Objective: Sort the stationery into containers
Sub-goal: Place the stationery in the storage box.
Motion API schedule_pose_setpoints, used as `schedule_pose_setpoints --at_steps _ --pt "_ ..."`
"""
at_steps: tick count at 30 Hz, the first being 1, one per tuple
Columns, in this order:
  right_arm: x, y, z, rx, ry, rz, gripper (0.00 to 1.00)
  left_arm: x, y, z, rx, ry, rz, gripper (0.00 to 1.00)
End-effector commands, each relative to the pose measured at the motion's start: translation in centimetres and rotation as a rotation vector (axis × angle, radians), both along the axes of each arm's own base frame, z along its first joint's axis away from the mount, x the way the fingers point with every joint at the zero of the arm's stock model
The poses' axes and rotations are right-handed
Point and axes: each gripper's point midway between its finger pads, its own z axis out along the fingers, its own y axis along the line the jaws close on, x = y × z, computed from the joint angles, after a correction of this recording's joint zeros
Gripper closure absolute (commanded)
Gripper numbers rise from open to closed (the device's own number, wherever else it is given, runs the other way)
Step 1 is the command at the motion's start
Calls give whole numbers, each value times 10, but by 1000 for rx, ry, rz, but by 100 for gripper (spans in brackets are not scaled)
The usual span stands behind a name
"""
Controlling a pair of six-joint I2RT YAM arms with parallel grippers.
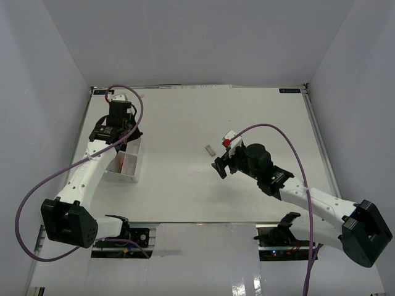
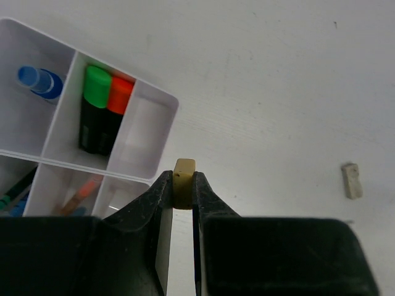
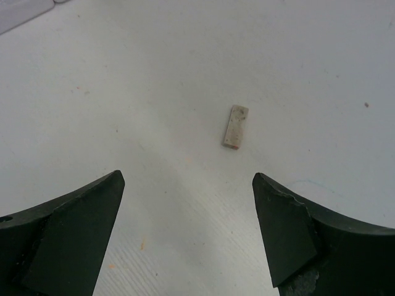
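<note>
My left gripper moves over the tray's empty section beside the orange-capped highlighter next, lowers the small tan block (image 2: pixel 184 184) inside and releases it.
My left gripper (image 2: pixel 183 179) is shut on a small tan block (image 2: pixel 184 184) and holds it just past the corner of the white divided tray (image 2: pixel 165 98). In the tray lie a blue-capped clear bottle (image 2: pixel 39 81), a green-capped highlighter (image 2: pixel 94 111), an orange-capped highlighter (image 2: pixel 116 114) and thin pens (image 2: pixel 17 192). My right gripper (image 3: pixel 188 179) is open and empty, hovering just short of a small grey block (image 3: pixel 236 126) on the table. In the top view the left gripper (image 1: pixel 123 137) is over the tray (image 1: pixel 120 179), and the right gripper (image 1: pixel 220 166) is near the grey block (image 1: pixel 209 148).
The grey block also shows far right in the left wrist view (image 2: pixel 350 180). White walls enclose the table on the left, back and right. A purple cable (image 1: pixel 290 148) loops above the right arm.
</note>
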Motion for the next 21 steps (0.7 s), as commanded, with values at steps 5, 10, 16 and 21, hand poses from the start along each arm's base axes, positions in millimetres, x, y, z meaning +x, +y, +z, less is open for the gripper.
schedule_pose_setpoints --at_steps 5,10,16,21 --pt "25 -8 -14 -64 79 -119 8 21 43 -24 130 19 54 96" --pt "35 -10 -24 -94 114 -145 6 32 48 -45 143 43 55 89" --pt "47 -8 -36 -129 138 -160 4 36 44 -62 127 81 35 78" --pt "63 -3 -57 -181 179 -169 0 37 43 -69 120 94 31 70"
